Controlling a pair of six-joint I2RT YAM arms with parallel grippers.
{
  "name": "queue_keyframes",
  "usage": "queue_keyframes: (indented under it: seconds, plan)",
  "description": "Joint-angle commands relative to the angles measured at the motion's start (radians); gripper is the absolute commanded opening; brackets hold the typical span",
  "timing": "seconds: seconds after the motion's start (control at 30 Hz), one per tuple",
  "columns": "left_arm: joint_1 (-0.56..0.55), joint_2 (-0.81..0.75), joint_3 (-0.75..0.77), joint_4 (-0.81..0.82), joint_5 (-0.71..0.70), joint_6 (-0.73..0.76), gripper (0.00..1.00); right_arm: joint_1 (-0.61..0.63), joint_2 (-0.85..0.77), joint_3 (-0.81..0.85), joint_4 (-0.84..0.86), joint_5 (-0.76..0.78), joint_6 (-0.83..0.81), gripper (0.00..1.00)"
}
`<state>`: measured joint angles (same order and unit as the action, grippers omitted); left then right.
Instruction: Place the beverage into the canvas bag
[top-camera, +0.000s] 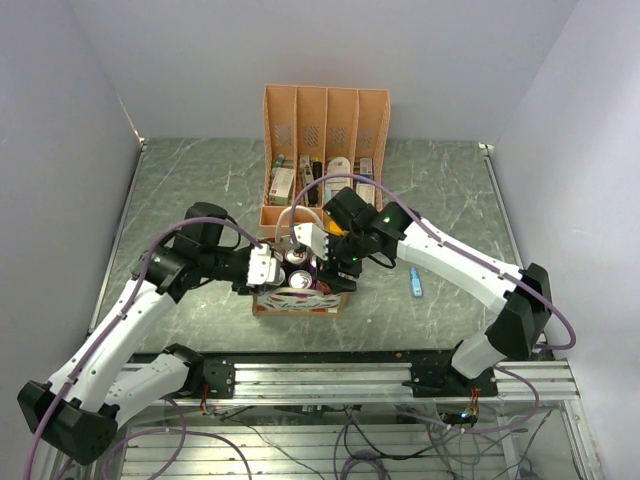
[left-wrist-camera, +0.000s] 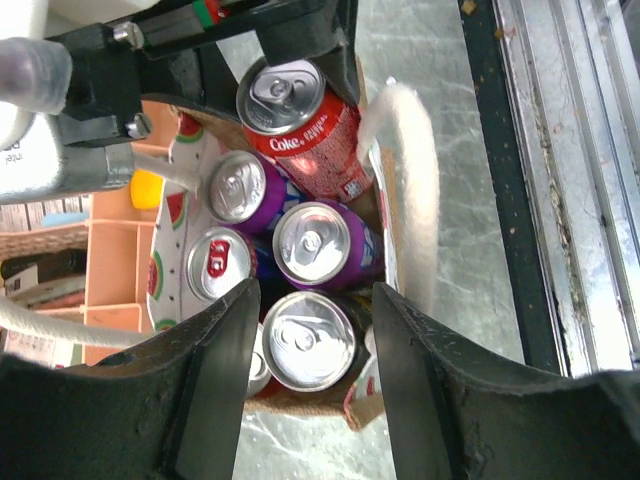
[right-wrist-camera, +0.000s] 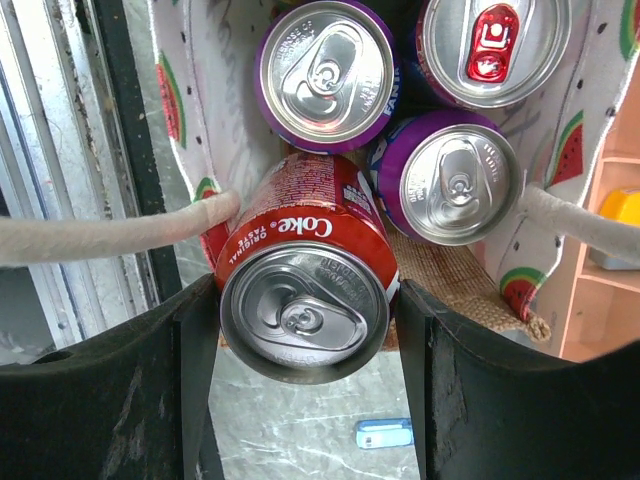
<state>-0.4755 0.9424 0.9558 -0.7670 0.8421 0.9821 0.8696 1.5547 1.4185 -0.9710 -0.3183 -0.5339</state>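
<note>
The robot's right gripper should go down slightly toward the purple cans (right-wrist-camera: 325, 75) and bring the red Coke can down into the bag (top-camera: 298, 303), because the top of the red Coke can is still above the tops of the purple cans.
The canvas bag (top-camera: 298, 303) stands at the table's middle front, tan with a watermelon print lining (right-wrist-camera: 200, 90), white loop handles (left-wrist-camera: 412, 190) and several cans inside. My right gripper (top-camera: 322, 250) (right-wrist-camera: 308, 290) is shut on a red Coke can (right-wrist-camera: 305, 270), held tilted over the bag's edge with its lower end inside. The can also shows in the left wrist view (left-wrist-camera: 305, 125). Purple cans (right-wrist-camera: 325, 75) stand upright beside it. My left gripper (top-camera: 268, 265) (left-wrist-camera: 315, 300) is open, its jaws spread over the bag's other end above a silver-topped can (left-wrist-camera: 308, 340).
A tall peach file organiser (top-camera: 325, 150) holding several small packages stands right behind the bag. A small blue object (top-camera: 415, 283) lies on the table to the bag's right, also in the right wrist view (right-wrist-camera: 385, 433). A metal rail (top-camera: 380, 375) runs along the near edge.
</note>
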Motion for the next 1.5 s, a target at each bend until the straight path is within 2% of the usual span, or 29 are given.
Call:
queue_keyframes:
  seconds: [0.0, 0.23, 0.4, 0.57, 0.93, 1.27, 1.47]
  plan:
    - [0.019, -0.035, -0.004, -0.102, -0.036, 0.076, 0.60, -0.002, 0.029, -0.010, 0.012, -0.026, 0.017, 0.16]
    - [0.029, -0.056, 0.054, -0.237, -0.080, 0.132, 0.63, 0.008, 0.052, -0.016, 0.036, -0.042, 0.008, 0.20]
    - [0.043, -0.100, 0.071, -0.228, -0.163, 0.103, 0.63, 0.008, 0.061, -0.032, 0.041, -0.034, -0.013, 0.26]
    - [0.061, -0.129, 0.079, -0.200, -0.232, 0.078, 0.63, 0.008, 0.059, -0.039, 0.030, -0.059, -0.067, 0.37]
    - [0.106, -0.181, -0.011, -0.127, -0.174, 0.052, 0.64, 0.008, 0.106, -0.088, 0.059, -0.002, -0.072, 0.44]
    - [0.128, -0.185, -0.016, -0.121, -0.143, 0.044, 0.64, 0.010, 0.099, -0.140, 0.116, -0.005, -0.062, 0.46]
    - [0.135, -0.186, -0.015, -0.132, -0.139, 0.050, 0.65, 0.008, 0.087, -0.147, 0.113, 0.012, -0.060, 0.58]
